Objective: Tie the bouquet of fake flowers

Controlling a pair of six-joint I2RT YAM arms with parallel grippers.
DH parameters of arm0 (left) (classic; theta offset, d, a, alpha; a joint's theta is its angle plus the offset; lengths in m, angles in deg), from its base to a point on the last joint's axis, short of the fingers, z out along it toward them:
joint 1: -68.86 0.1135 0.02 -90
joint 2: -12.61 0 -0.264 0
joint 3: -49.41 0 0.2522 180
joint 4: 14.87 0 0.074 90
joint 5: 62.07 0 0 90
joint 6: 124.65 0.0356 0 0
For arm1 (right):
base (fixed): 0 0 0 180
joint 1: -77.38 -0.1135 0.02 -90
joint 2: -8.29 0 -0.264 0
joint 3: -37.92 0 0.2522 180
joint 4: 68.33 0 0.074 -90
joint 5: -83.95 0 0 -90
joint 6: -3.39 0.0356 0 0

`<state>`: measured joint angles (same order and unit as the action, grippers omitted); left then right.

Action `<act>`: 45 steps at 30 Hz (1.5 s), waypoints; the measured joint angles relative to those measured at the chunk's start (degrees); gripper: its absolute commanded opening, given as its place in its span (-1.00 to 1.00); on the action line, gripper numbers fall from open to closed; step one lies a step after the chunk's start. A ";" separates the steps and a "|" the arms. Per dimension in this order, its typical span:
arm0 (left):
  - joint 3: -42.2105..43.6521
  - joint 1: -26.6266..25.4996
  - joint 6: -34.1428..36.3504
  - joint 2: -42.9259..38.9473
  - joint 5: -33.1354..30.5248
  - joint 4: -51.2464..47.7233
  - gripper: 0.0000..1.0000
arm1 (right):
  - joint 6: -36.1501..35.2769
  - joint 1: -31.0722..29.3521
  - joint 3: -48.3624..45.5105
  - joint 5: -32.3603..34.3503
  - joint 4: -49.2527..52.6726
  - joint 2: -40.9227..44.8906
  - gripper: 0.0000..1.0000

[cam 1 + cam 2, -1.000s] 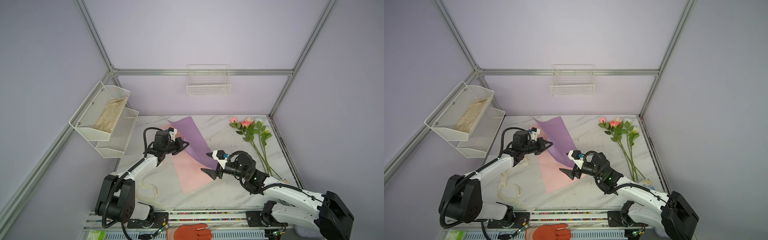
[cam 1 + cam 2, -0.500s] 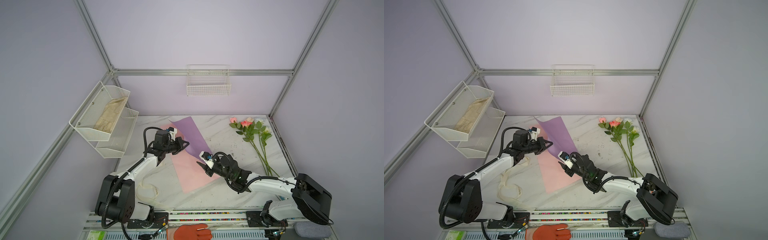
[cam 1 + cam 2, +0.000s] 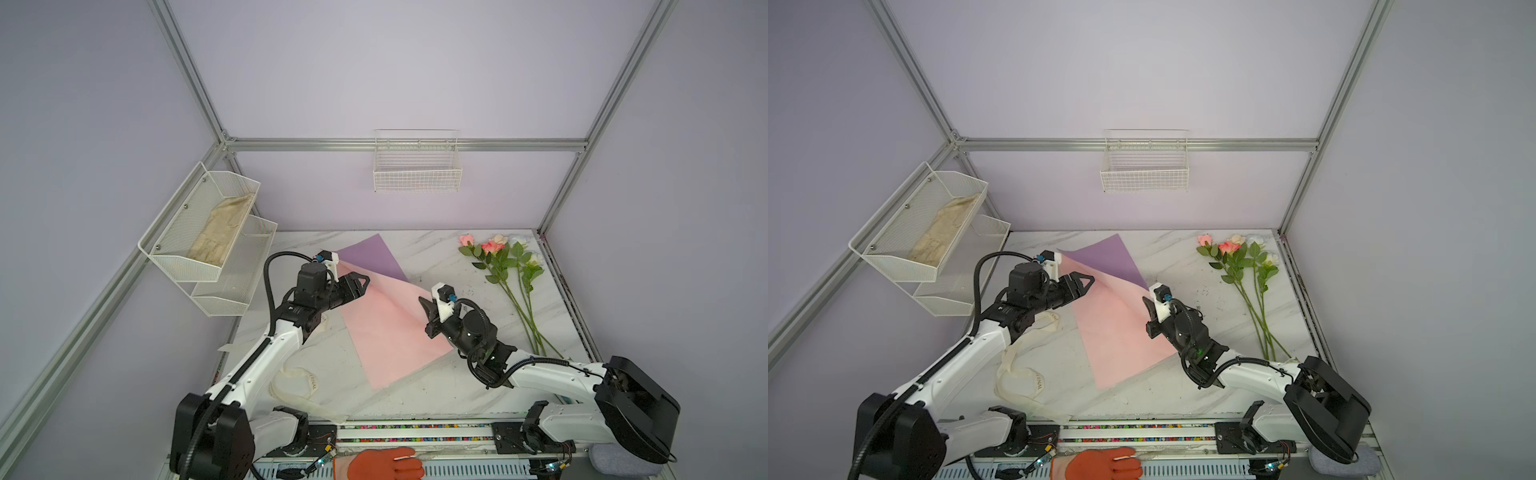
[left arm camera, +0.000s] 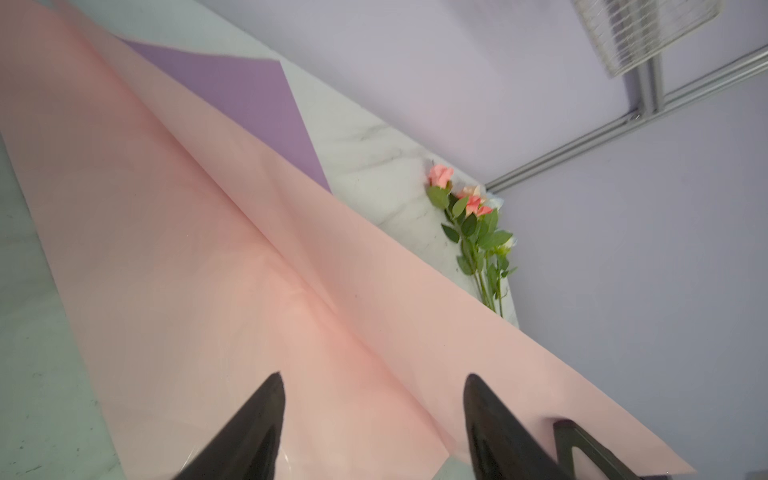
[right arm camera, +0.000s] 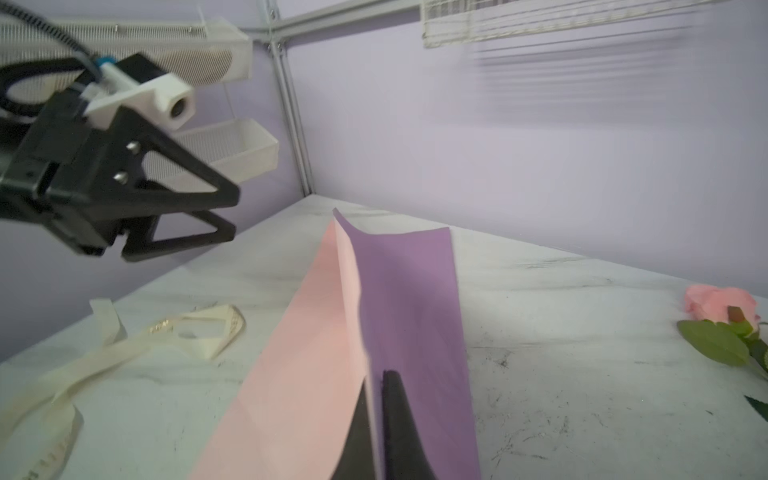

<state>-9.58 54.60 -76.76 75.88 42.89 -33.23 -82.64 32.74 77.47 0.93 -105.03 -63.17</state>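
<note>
My right gripper will next carry the raised edge outward, lower and release it, as the bare marble beside the flowers' leaves is outward and below.
The bouquet's wrapping paper (image 3: pixel 386 328) lies spread on the marble table with its pink face up and a lilac flap (image 3: pixel 374 255) at the far end. My right gripper (image 3: pixel 422 301) (image 5: pixel 376 378) is shut on the paper's right edge and holds it raised. Over the paper's left edge hangs my left gripper (image 3: pixel 362 281) (image 4: pixel 374 378), open with only pink paper (image 4: pixel 249 249) below its fingers. The same gripper (image 5: pixel 235 214) also shows open in the right wrist view. The fake flowers (image 3: pixel 503 266) (image 3: pixel 1239 257) (image 4: pixel 469 216) lie loose at the far right, apart from the paper.
A cream lettered ribbon (image 3: pixel 309 388) (image 5: pixel 124 345) lies loose at the front left beside the left arm. A wire shelf (image 3: pixel 199 245) with a cream cloth hangs on the left wall, a wire basket (image 3: pixel 417 174) on the back wall. An orange glove (image 3: pixel 382 463) rests at the front rail.
My left gripper has opened and let go of the paper. The right gripper swung in to the paper's right edge, shut on it and raised it, so less lilac shows.
</note>
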 measured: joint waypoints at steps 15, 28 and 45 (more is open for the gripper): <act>-4.26 -1.16 6.80 34.47 8.44 3.80 -0.35 | 25.09 16.94 -8.00 -4.04 -7.02 4.59 -1.00; -1.16 -1.53 3.52 37.53 10.38 8.22 -0.49 | 32.15 38.91 -5.03 -13.57 5.22 2.16 -1.00; 21.44 -7.23 -4.31 24.96 12.44 24.06 -0.54 | 19.67 47.21 20.06 -28.52 27.12 -28.98 -1.00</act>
<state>11.86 47.36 -81.06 100.84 55.32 -9.17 -62.97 79.95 97.53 -27.59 -77.90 -92.16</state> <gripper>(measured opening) 0.221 0.048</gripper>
